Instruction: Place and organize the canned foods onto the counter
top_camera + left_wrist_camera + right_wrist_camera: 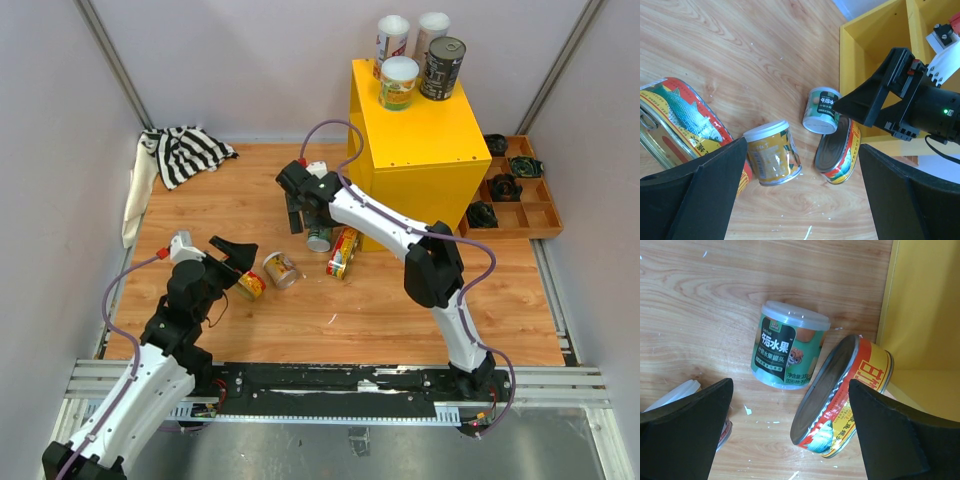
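I will lower my right gripper over the green can's labelled body (319, 240) (787, 349), with a finger on either side, and close around it, because the can is below my open fingers.
The yellow counter (420, 150) carries several upright cans: two white-lidded (392, 38), one dark (443, 68), one green-beige (398, 82). On the floor lie a green can (319, 238) (787, 352) (821, 110), a yellow-and-red fish can on its edge against the counter (343, 252) (842, 395) (838, 150), a yellow white-lidded can (280, 269) (772, 152), and a second fish can (250, 285) (680, 125). My right gripper (306, 222) (791, 382) is open, above the green can and the edge-standing fish can. My left gripper (240, 262) (802, 145) is open and empty, above the yellow can.
A striped cloth (185, 152) lies at the back left. A wooden compartment tray (520, 205) with black round parts sits right of the counter. Grey walls enclose the wooden floor (400, 310). The counter's open side (865, 60) faces the cans.
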